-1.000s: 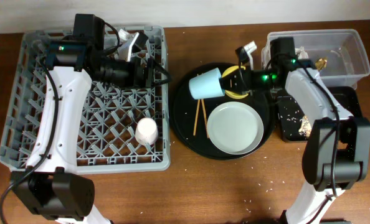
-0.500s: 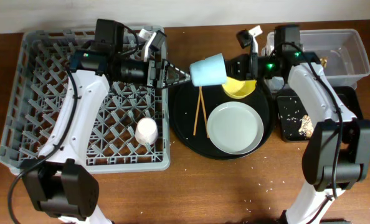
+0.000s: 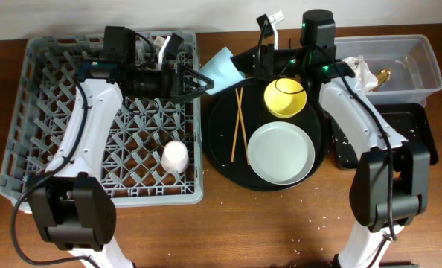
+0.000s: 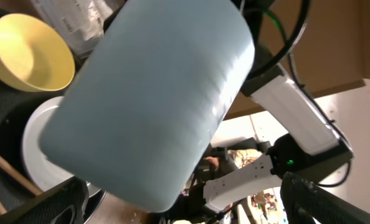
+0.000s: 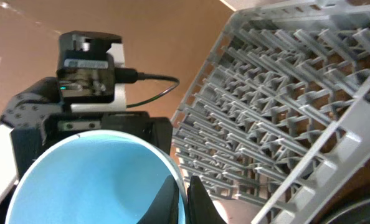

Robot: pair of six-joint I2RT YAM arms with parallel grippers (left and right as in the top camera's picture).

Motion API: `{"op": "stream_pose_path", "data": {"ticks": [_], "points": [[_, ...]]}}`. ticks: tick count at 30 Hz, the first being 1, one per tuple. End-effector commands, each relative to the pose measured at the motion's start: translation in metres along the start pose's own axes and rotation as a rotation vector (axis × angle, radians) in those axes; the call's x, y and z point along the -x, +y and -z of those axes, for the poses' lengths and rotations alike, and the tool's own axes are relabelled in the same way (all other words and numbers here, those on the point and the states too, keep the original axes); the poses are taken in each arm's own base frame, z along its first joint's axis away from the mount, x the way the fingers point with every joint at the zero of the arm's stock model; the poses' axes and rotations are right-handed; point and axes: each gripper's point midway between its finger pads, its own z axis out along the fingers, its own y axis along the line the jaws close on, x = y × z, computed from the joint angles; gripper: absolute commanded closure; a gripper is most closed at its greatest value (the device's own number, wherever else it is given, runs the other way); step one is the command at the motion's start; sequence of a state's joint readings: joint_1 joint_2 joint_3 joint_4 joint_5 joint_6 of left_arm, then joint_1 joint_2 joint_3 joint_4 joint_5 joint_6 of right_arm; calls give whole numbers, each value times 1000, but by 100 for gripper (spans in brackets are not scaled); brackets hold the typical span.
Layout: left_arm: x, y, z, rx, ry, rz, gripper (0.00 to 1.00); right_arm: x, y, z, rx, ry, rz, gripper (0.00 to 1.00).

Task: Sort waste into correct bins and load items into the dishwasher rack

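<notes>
I need to bring my open left gripper around the light blue cup's body (image 3: 220, 72) (image 4: 149, 102) and close it, because my right gripper pinches only the cup's rim and the cup's outer side is free.
My right gripper (image 3: 252, 62) is shut on the rim of the light blue cup (image 3: 222, 65), one finger inside and one outside (image 5: 182, 200), holding it in the air between the dishwasher rack (image 3: 57, 134) and the round black tray. My left gripper (image 3: 200, 80) is wide open right in front of the cup, which fills the left wrist view (image 4: 154, 93); its fingers (image 4: 185, 208) do not touch it. The yellow bowl (image 3: 285, 97), the plate (image 3: 280, 152) and the chopsticks (image 3: 239, 126) lie on the round tray. The pink cup (image 3: 175, 156) stands upside down in the rack.
The round black tray (image 3: 221, 141) sits right of the rack. The clear tub (image 3: 422, 74) at the back right holds the white napkin (image 3: 361, 71). The shallow black tray (image 3: 411, 126) in front of it holds pale food grains (image 3: 349, 136). The rack also shows in the right wrist view (image 5: 284, 124).
My right gripper has carried the blue cup up and to the left, off the yellow bowl and toward the left gripper. The left gripper has stayed open at the rack's right edge.
</notes>
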State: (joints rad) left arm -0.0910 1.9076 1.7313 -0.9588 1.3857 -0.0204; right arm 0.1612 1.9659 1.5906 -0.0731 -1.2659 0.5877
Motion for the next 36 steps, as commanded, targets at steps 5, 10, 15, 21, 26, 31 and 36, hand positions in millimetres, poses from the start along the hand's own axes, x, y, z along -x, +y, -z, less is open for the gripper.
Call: {"op": "stream_pose_path", "data": {"ticks": [5,10,15,21,26,31,36], "points": [[6,-5,11,-55,-25,-4,1,17,30,22,102,-4,42,96],[5,-15,12,-111,-23,17,1,7,33,-25,56,0,7,96],[5,-18,12,-129,-23,16,1,-4,40,-56,40,14,4,96],[5,-17,12,-126,-23,16,18,-18,29,-60,1,44,-65,96],[11,-5,24,-67,-54,15,14,-29,29,-60,16,90,-93,96],[18,1,43,-49,-98,8,5,-35,33,-69,19,105,-89,96],[17,-8,42,-99,-95,5,6,-27,21,-76,-64,43,-76,96]]}}
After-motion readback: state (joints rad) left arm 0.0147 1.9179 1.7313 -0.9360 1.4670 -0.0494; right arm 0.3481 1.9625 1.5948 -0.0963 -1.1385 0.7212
